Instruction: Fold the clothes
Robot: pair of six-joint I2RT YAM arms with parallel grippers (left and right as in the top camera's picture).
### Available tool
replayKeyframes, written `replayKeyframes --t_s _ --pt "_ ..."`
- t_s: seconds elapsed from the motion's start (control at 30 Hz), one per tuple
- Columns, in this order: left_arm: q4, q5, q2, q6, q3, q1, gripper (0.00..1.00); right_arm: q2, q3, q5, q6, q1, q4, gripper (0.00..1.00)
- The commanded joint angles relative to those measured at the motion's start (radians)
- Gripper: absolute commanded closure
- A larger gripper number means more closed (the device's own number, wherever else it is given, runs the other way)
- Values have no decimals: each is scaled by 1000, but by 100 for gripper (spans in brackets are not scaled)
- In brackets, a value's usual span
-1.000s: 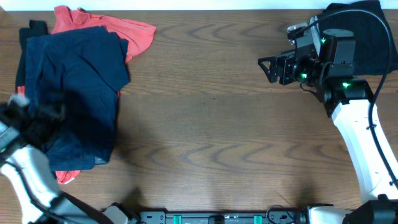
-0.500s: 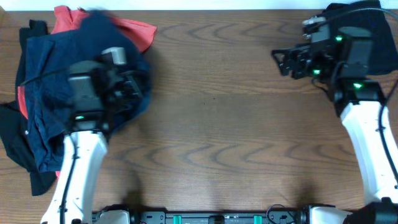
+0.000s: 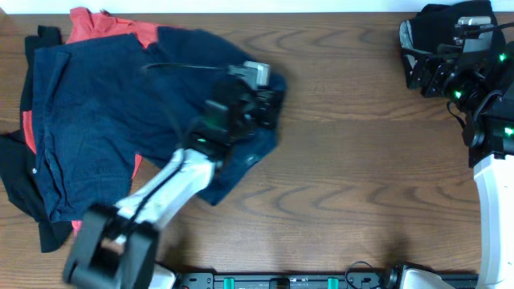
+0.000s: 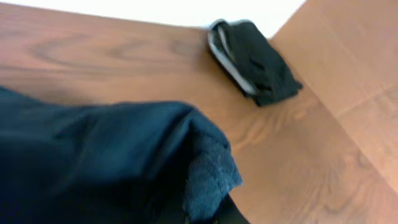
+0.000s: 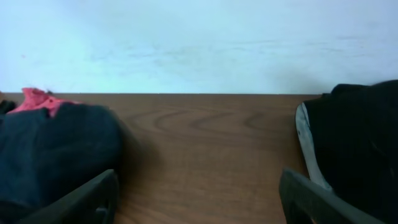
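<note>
I will move my left gripper to the right in the overhead view and down, and let go of the navy edge on the tabletop, because there is bare wood on that side.
A large navy-blue garment point(image 3: 88, 120) is stretched from the pile at the left toward the table's middle. My left gripper point(image 3: 269, 100) is shut on its edge; in the left wrist view the navy cloth point(image 4: 124, 162) fills the lower left and hides the fingers. A coral-red shirt point(image 3: 88, 22) lies under the pile at the back left, and also shows in the right wrist view point(image 5: 37, 101). A black and grey piece point(image 3: 430, 32) lies at the back right, also seen in the left wrist view point(image 4: 252, 59). My right gripper point(image 3: 419, 74) is open beside it, its fingers wide apart point(image 5: 196, 199).
A black piece point(image 3: 20, 185) lies at the left edge under the navy pile. The wooden table point(image 3: 345, 177) has a white wall behind its back edge point(image 5: 199, 43).
My left gripper has pulled the navy garment from the pile to the right, toward the table's middle. My right arm has moved right and back, toward the black and grey piece.
</note>
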Motion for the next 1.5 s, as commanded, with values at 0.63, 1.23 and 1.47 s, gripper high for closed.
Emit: replayKeyframes --t_s 0.63,1.23,1.47 --pt "168 325 145 -76 34 -186 2 -6 16 -1 24 -45 9 17" --pt "-702 60 -186 180 34 246 2 120 15 103 -253 192 -36 11" --pt "-848 -59 -198 237 34 246 2 278 15 256 -270 327 -23 15"
